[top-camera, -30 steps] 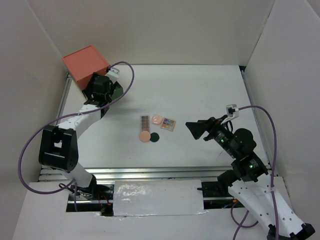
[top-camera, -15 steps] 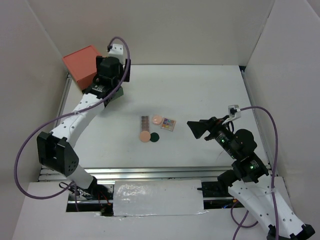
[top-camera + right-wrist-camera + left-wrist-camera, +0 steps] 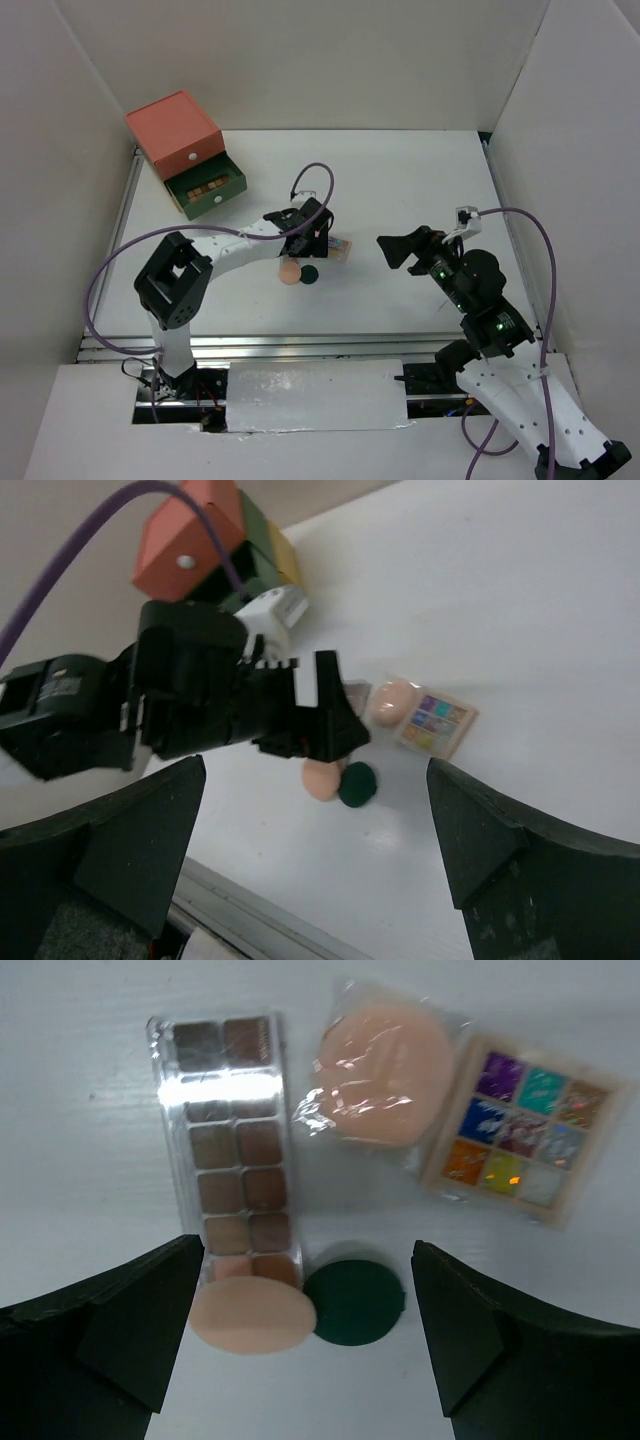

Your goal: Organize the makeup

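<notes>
My left gripper should next move up and to the left in the wrist view, because the brown eyeshadow palette (image 3: 235,1150) is there, and then go down with its fingers on either side of the palette's long sides.
My left gripper (image 3: 307,243) is open and empty, hovering low over the makeup cluster at mid-table. In the left wrist view a brown eyeshadow palette (image 3: 235,1150), a wrapped pink disc (image 3: 385,1070) and a square multicolour palette (image 3: 515,1130) lie ahead. A peach disc (image 3: 253,1317) and a dark-green disc (image 3: 355,1302) lie between my open fingers (image 3: 150,1330). My right gripper (image 3: 388,251) is open and empty, in the air to the right of the cluster. Another brown palette (image 3: 205,187) lies in the open green drawer. The green tubes are out of view.
The drawer chest (image 3: 172,128) stands at the back left with its green drawer (image 3: 215,198) pulled out. White walls enclose the table on three sides. A metal rail (image 3: 300,345) runs along the near edge. The right wrist view shows my left arm (image 3: 200,700) over the cluster.
My left arm has swung from the drawer chest down to the makeup cluster at mid-table. The green drawer now shows open with a palette inside. My right arm has barely moved.
</notes>
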{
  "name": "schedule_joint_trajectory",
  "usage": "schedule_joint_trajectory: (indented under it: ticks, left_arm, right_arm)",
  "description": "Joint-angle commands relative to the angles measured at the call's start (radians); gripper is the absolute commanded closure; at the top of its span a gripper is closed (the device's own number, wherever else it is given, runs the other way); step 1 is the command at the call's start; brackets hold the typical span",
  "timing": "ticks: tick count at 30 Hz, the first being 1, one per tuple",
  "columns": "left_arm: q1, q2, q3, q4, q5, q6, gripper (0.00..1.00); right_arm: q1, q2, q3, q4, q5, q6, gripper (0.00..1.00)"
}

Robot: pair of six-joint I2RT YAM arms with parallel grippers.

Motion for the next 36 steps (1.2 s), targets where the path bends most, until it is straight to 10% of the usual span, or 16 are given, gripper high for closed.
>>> schedule_joint_trajectory:
  ticks: [1, 25, 33, 36]
  left_arm:
    - [0.024, -0.023, -0.008, -0.012, -0.043, -0.092, 0.01]
    - [0.103, 0.046, -0.174, 0.143, -0.035, -0.078, 0.16]
    - [0.134, 0.097, -0.196, 0.192, 0.011, -0.055, 0.38]
    - [0.143, 0.094, -0.194, 0.198, 0.008, -0.046, 0.67]
  right_arm:
    - [-0.006, 0.084, 0.082, -0.091, 0.135, -0.003, 0.00]
    - [-0.004, 0.235, 0.071, -0.018, 0.017, -0.033, 0.00]
    - [-0.004, 0.230, 0.067, -0.010, 0.009, -0.033, 0.00]
    - [-0.004, 0.221, 0.061, -0.003, 0.005, -0.036, 0.00]
